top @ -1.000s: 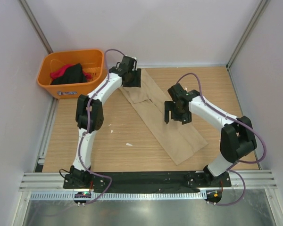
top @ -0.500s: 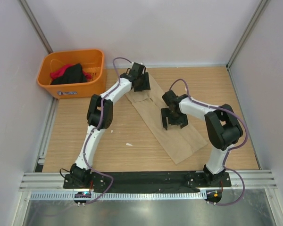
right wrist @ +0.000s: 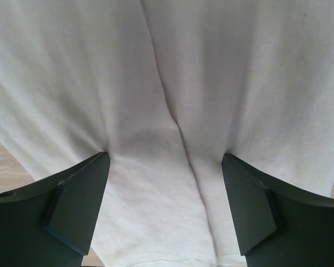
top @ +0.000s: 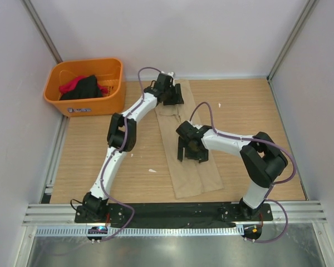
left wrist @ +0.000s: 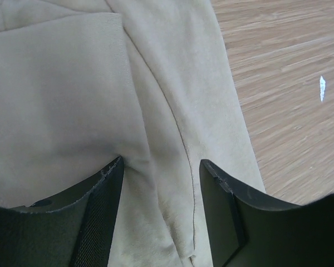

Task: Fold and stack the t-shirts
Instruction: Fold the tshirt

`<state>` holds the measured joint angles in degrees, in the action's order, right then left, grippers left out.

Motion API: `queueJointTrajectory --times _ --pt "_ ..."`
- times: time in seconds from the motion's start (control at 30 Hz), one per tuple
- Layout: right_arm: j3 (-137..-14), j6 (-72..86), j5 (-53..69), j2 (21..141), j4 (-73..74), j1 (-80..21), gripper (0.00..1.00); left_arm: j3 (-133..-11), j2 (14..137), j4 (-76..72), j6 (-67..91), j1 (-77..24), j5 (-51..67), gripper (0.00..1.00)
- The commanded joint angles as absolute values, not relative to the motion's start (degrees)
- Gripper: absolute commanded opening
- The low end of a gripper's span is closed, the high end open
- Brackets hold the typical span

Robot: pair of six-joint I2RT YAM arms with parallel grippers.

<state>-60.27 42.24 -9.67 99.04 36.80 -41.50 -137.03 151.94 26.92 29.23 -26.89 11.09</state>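
Note:
I should next move my right gripper back onto the shirt's near corner (top: 219,186), as it lies toward my base and to the gripper's right in the top view.
A tan t-shirt (top: 190,173), folded into a long narrow strip, lies on the wooden table and runs from the back middle toward the front edge. My left gripper (top: 171,95) is open with its fingertips down on the shirt's far end; the cloth (left wrist: 72,83) wrinkles between the left gripper's fingers (left wrist: 161,211). My right gripper (top: 190,149) is open and rests on the middle of the strip; the right wrist view shows the cloth (right wrist: 172,67) spread flat between the right gripper's wide-set fingers (right wrist: 164,206).
An orange basket (top: 89,107) at the back left holds red and black clothes (top: 83,87). A small white scrap (top: 152,170) lies on the wood left of the shirt. White walls close in the table on three sides.
The left gripper has moved right and the right gripper left, and they have dragged the shirt from a diagonal lie to almost straight front-to-back. Its near end has swung left.

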Motion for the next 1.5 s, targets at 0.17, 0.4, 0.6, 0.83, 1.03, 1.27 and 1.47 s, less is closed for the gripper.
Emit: queueJointTrajectory --times 0.17,0.4,0.6,0.83,1.03,1.27,1.47 --pt "-65.9 55.9 2.2 102.6 32.1 -46.1 0.89 -139.3 156.4 22.9 25.9 -26.6 19.0 0.59" --pt "-68.7 53.4 -2.3 100.6 35.8 -46.5 0.89 -136.1 148.6 22.9 27.0 -25.1 18.5 0.61" --pt "-69.2 47.5 -2.7 91.7 40.2 -44.7 0.89 -134.4 136.5 29.8 28.5 -22.8 19.9 0.65" --pt "-58.7 44.4 4.1 80.4 43.0 -39.1 0.84 -109.6 112.9 34.3 27.8 -22.3 22.8 0.63" --pt "-42.3 47.4 12.0 70.2 35.7 -35.7 0.69 -67.4 90.1 31.0 30.6 -23.1 25.9 0.53" --pt "-28.7 54.3 19.3 64.6 25.2 -34.8 0.52 -37.6 72.7 22.2 42.7 -26.7 31.1 0.52" --pt "-25.7 54.3 20.1 64.9 23.9 -34.9 0.52 -31.6 71.2 21.1 46.7 -27.4 30.0 0.56"
